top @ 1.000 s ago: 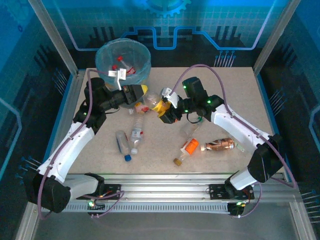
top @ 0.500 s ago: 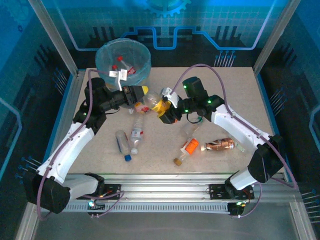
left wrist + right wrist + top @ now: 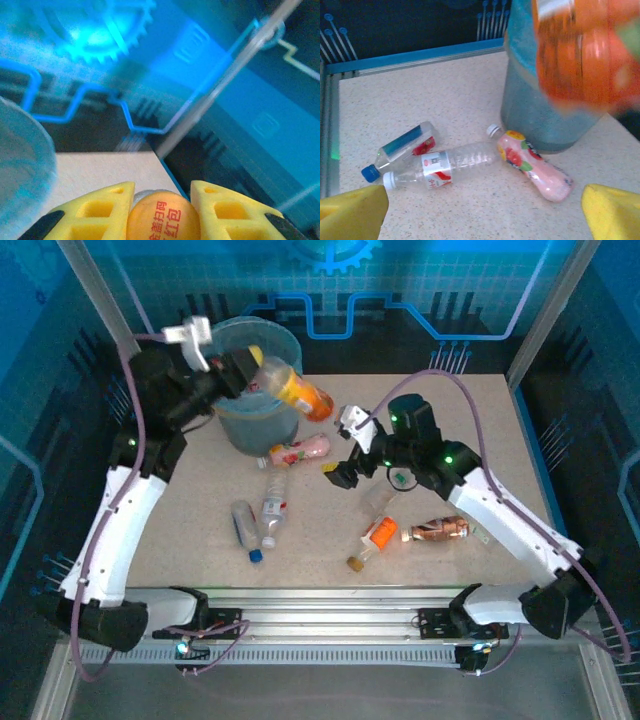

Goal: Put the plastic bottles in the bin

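Note:
My left gripper will tip downward and go down into the bin's opening [image 3: 250,339] to let go of the orange bottle [image 3: 300,392], because the bottle's bottom end sticks out past the bin's rim.
My left gripper [image 3: 248,367] is raised beside the rim of the pale-blue bin [image 3: 232,412] and is shut on an orange bottle [image 3: 300,392] that juts out to the right. In the left wrist view the bottle's orange end [image 3: 162,217] sits between the yellow fingers [image 3: 95,212]. My right gripper [image 3: 342,448] hangs open over the table with nothing in it. A pink bottle [image 3: 300,452] lies at the bin's foot, and the right wrist view shows this pink bottle [image 3: 535,167] ahead of the open right gripper [image 3: 482,220]. Red-capped bottles [image 3: 262,383] lie inside the bin.
Two clear bottles [image 3: 272,505] [image 3: 243,523] lie left of centre. A clear bottle [image 3: 385,498], an orange-labelled one [image 3: 378,533] and a brown one [image 3: 440,530] lie under my right arm. Blue walls and metal posts [image 3: 100,300] ring the table.
My left arm has lifted the orange bottle from my right gripper up to the bin's rim. My right gripper has opened and drawn back to the right.

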`<action>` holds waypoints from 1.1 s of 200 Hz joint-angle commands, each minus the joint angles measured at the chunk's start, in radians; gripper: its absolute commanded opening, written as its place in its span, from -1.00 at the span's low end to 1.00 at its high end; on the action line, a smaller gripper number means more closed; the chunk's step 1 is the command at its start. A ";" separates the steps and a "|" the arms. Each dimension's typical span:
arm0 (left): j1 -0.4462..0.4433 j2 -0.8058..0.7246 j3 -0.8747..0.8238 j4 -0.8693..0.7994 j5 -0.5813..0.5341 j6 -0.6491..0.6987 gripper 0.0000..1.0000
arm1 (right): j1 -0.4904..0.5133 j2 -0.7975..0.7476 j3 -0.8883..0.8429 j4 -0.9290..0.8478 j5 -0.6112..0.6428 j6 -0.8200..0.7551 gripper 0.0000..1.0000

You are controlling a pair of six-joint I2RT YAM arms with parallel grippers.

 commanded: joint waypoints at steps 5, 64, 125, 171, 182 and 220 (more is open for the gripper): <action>0.063 0.108 0.174 -0.065 -0.110 0.067 -1.00 | 0.014 -0.073 -0.032 0.001 0.137 -0.031 1.00; 0.094 0.377 0.544 -0.297 -0.277 0.261 -1.00 | 0.026 -0.141 -0.048 -0.041 0.163 0.015 1.00; 0.116 0.577 0.662 -0.389 -0.289 0.313 -1.00 | 0.146 -0.059 -0.002 -0.025 0.190 0.045 1.00; 0.116 0.653 0.616 -0.429 -0.201 0.321 -1.00 | 0.210 0.025 0.050 -0.054 0.256 0.030 1.00; 0.115 0.660 0.593 -0.431 -0.182 0.324 -1.00 | 0.220 0.038 0.056 -0.054 0.266 0.027 1.00; 0.111 0.688 0.512 -0.427 -0.136 0.337 -1.00 | 0.231 0.070 0.067 -0.061 0.286 0.017 1.00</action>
